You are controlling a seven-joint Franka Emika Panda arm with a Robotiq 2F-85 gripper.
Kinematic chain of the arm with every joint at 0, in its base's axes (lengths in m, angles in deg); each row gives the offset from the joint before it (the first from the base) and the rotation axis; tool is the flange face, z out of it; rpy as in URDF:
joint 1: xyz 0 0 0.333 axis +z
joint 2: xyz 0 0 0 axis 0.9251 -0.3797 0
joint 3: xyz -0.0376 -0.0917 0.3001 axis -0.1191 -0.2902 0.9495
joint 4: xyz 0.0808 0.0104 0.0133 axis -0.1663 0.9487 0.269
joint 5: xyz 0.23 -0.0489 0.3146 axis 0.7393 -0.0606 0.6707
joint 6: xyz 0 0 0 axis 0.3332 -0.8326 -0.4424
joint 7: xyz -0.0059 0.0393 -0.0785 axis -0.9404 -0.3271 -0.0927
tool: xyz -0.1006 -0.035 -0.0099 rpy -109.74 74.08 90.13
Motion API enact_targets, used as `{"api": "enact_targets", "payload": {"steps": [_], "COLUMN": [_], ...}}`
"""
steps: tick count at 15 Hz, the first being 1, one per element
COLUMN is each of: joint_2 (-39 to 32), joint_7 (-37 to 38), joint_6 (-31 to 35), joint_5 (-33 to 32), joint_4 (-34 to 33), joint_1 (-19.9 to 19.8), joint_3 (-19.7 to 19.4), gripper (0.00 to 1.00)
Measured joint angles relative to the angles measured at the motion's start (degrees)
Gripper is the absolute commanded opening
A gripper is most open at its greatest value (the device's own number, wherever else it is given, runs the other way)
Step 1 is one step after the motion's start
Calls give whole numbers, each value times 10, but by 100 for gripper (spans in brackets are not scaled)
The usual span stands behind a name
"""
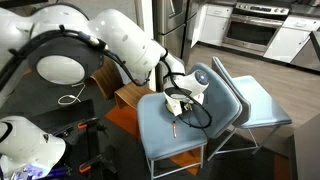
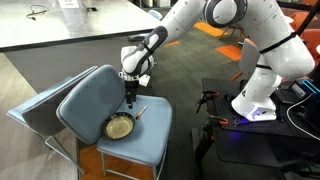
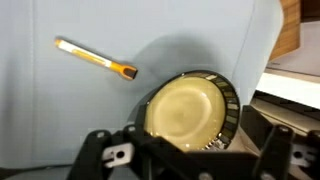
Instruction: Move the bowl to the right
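Observation:
The gripper moves down onto the bowl's rim beside the yellow utensil next, since that raised dark rim of the bowl fits between my open fingers.
The bowl (image 2: 119,127) is small and round, pale yellowish-cream inside with a dark rim. It lies on the back part of a blue-grey chair seat (image 2: 150,138). In the wrist view the bowl (image 3: 188,110) sits just ahead of the gripper (image 3: 190,152), whose fingers are spread wide on either side and hold nothing. In an exterior view the gripper (image 2: 131,99) hangs above the seat, a little behind the bowl and not touching it. In an exterior view the arm and gripper (image 1: 178,104) hide the bowl.
A thin yellow stick-like utensil (image 3: 95,58) lies on the seat beside the bowl and also shows in an exterior view (image 2: 140,110). The chair back (image 2: 85,92) rises behind the seat. A second chair (image 1: 255,105) stands close by. A curved wooden piece of furniture (image 1: 130,97) is next to the chair.

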Motion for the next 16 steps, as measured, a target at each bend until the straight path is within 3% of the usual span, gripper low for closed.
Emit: {"api": "enact_targets", "payload": {"steps": [5,16], "joint_2": [-100,-246], "joint_7": [9,72], "joint_6": [-17,-160], "joint_5": [4,5], "joint_4": [-89,-304], "joint_1": [-24,-20], "joint_3": [21,31], "gripper": [100,100]}}
